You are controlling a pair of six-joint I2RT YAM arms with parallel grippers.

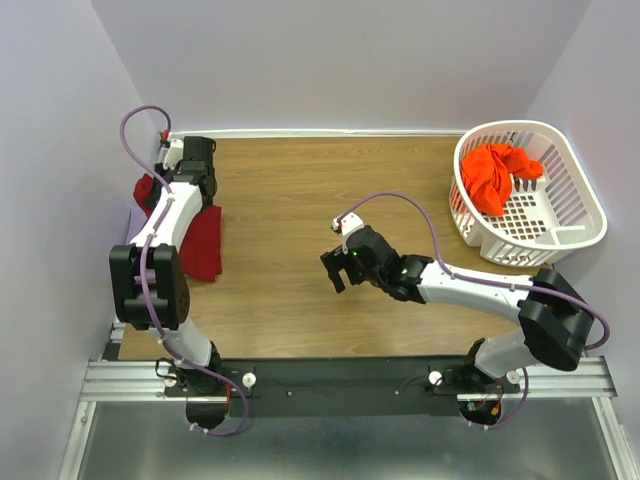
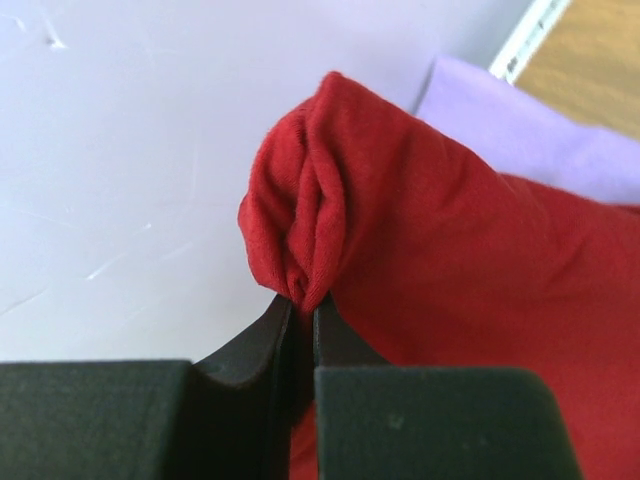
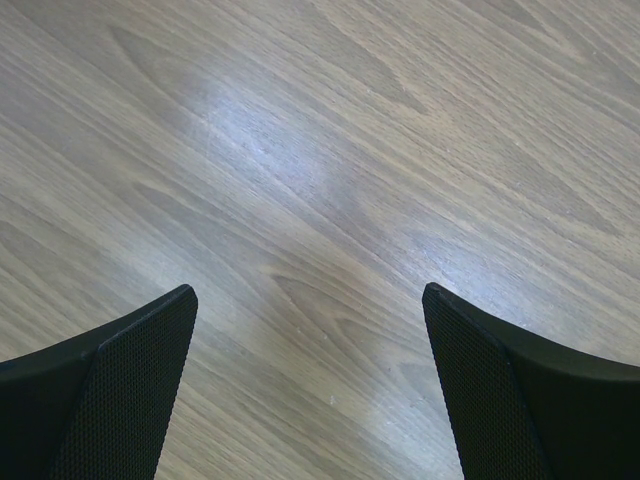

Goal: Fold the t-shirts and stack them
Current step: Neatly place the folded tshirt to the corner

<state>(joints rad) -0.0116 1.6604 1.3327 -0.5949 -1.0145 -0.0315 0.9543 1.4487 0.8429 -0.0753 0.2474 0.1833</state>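
Note:
The left gripper shifts left in the top view over the bare piece of the lavender t-shirt by the wall next. It releases the red t-shirt's fold there.
The dark red t-shirt lies at the table's far left edge, partly under my left arm. My left gripper is shut on a bunched fold of the dark red t-shirt, close to the left wall. A pale lavender t-shirt lies under and beyond the red one. The orange-red t-shirt lies crumpled in the white basket at the back right. My right gripper is open and empty above bare wood at the table's middle; its fingertips frame only tabletop.
Lavender walls close in on the left, back and right. The wooden table runs between the shirts and the basket. The arm bases sit on a metal rail at the near edge.

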